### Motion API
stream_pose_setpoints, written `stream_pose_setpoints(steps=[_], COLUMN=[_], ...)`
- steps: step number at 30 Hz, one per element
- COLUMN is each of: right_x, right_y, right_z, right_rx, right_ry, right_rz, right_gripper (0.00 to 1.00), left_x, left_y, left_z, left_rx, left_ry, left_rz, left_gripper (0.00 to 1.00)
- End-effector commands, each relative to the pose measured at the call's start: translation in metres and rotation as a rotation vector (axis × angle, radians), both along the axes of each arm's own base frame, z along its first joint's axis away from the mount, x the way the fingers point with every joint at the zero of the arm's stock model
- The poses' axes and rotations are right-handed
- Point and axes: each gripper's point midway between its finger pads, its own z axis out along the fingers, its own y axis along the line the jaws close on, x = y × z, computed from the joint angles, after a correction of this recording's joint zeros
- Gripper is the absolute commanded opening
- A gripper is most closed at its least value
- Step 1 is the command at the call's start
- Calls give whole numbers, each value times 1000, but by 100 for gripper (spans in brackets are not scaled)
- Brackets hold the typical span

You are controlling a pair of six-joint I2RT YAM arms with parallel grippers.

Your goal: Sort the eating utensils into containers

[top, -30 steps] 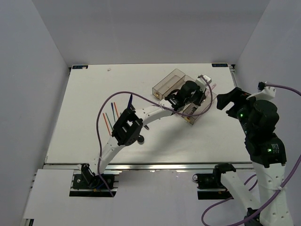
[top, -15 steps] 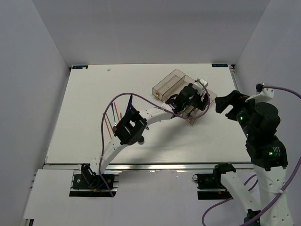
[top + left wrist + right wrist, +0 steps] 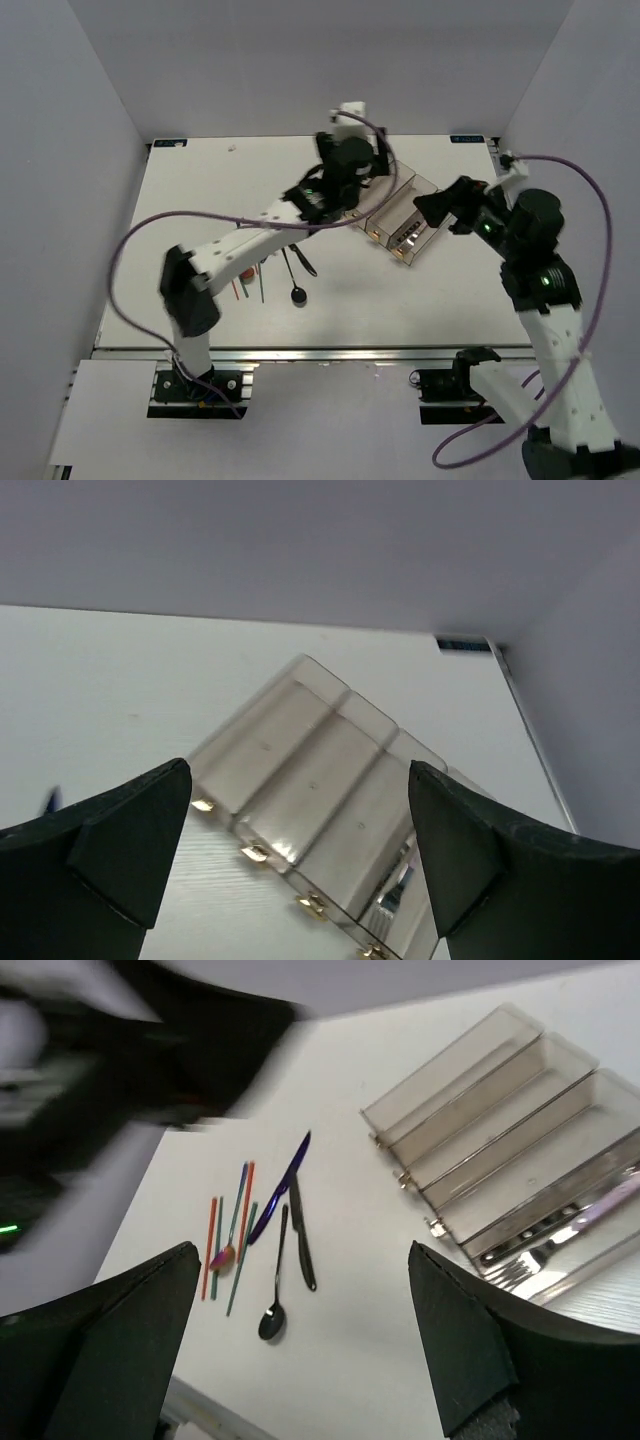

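My right gripper needs to move past the bins and down onto the black knife's handle, as the handle lies below it, to its left in the top view.
The containers sit at the back right of the table, four joined smoky bins. Silver forks lie in the nearest bin, one also showing in the left wrist view. Loose on the table lie a blue knife, a black knife, a black spoon, a red-bowled spoon and orange and green chopsticks. My left gripper is raised over the bins' far-left corner, open and empty. My right gripper hovers by the bins' right side, open and empty.
The black spoon and black knife lie mid-table, partly under the left arm. The left arm's purple cable loops out over the table's left half. Grey walls close in the back and both sides.
My left gripper has opened and lifted away from the containers toward the back left, its arm stretching out. The right arm has leaned in toward the bins.
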Motion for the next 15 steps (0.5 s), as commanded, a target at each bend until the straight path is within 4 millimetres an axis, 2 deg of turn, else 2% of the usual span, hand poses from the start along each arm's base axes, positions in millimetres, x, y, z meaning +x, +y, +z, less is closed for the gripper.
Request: stream_pose_setpoints(steps=[1,2,3,4,5,6,7,8,9,10,11,12,13,14,15], right_x=[47,33,54,54,43,60,63,69,81,86,80,85,89,85,86], right_y=[50,73,85,106,141,150,176,187,208,218,228,233,253,252,255], right_z=[-54,-41,-75,-83,-94,-81,-124,-138,-161,-173,-191,-204,-223,-238,-260], right_rx=[-40,-40,-161,-220,-288,-348,-448,-483,-530,-560,-621,-676,-733,-793,-839], right_ry=[175,147,214,236,253,210,293,312,346,363,398,412,426,468,492], right_rz=[108,187,149,187,270,221,259,265,299,310,332,320,329,327,322], right_gripper=[89,89,89,89,89,89,89,89,89,87,86,84,81,80,76], left_x=[-49,-49,-71,-82,-99,-116,-137,-148,-156,-163,-173,-176,-181,-189,-193], left_y=[201,217,252,281,303,322,343,354,361,367,374,377,382,392,397], left_z=[16,-12,8,4,-19,-25,-10,-23,-24,-25,-21,-36,-42,-42,-59], left_rx=[50,94,31,-3,41,63,10,40,45,84,65,93,111,100,136], left_ry=[133,184,170,182,217,232,194,206,199,192,170,179,179,157,168], left_rz=[511,556,579,642,675,696,710,716,713,695,673,665,665,685,702], left_gripper=[98,98,98,98,98,98,98,98,98,98,98,98,98,98,98])
